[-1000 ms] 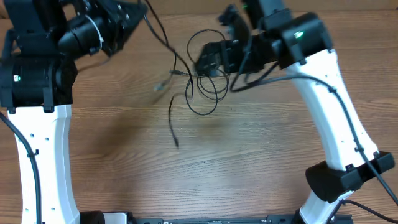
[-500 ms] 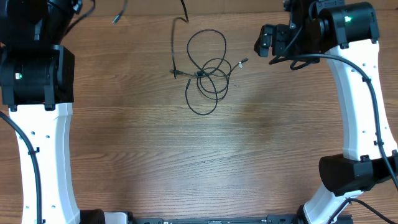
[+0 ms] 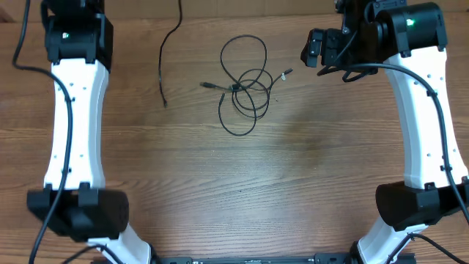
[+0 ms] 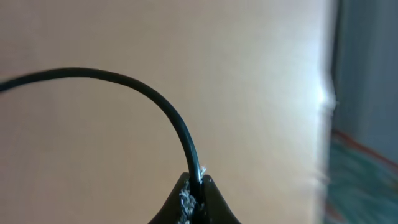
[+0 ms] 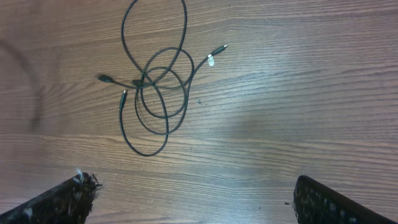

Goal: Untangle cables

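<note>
Next, my left gripper will carry the cable to the left in the overhead view and down to empty table, since the cable hangs separate from the tangle (image 5: 142, 81).
A tangle of thin black cables (image 3: 236, 87) lies on the wooden table at the top centre, looped over one another, with small plug ends sticking out. One separate black cable (image 3: 162, 73) hangs down from the top edge to the left of the tangle, its free end near the table. My left gripper (image 4: 198, 183) is shut on this cable, which arcs away to the left in the left wrist view; the gripper itself is outside the overhead view. My right gripper (image 3: 315, 48) hovers to the right of the tangle, open and holding nothing (image 5: 194, 183). The tangle (image 5: 142, 81) lies ahead of it.
The white left arm (image 3: 73, 110) runs down the left side and the white right arm (image 3: 418, 117) down the right side. The wooden table (image 3: 242, 183) stretches toward the front edge.
My left arm has swung up and back, pulling one cable out of the tangle and off to the left. My right gripper drew back to the right of the tangle, then stayed still.
</note>
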Controlling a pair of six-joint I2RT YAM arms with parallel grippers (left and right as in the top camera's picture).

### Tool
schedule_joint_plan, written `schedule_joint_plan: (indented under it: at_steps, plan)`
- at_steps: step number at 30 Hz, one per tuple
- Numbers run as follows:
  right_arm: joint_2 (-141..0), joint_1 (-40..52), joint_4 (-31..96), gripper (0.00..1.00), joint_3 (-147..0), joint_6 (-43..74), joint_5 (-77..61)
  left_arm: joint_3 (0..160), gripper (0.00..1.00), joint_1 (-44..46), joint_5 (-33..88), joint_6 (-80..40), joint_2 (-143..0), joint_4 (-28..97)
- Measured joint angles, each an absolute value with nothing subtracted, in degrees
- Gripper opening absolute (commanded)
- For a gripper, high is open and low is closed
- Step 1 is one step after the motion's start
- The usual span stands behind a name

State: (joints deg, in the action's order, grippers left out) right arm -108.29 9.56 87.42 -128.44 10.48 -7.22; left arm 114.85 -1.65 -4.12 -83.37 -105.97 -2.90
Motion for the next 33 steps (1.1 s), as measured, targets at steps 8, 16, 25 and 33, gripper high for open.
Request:
schedule_joint_plan:
  at_steps: [8, 16, 25, 33]
  plan:
    - [-108.29, 9.56, 87.42, 1.0, -128.44, 10.46, -7.22, 114.85, 0.04, -9.19, -5.48, -81.47, -113.06, 4.64]
    - [-108.29, 9.56, 87.44, 1.0, -128.44, 10.5, -7.2, 114.91, 0.2, -20.56, -6.09, -77.67, -119.11, 19.88]
    - [-108.29, 9.56, 87.42, 1.0, -128.44, 10.5, -7.22, 114.87, 0.79, -31.11, -6.04, -58.48, -125.89, 29.91]
    - [-108.29, 9.56, 87.37, 1.0, -128.44, 10.48, -7.22, 114.87, 0.71, -37.63, -0.16, -42.15, -126.3, 34.04]
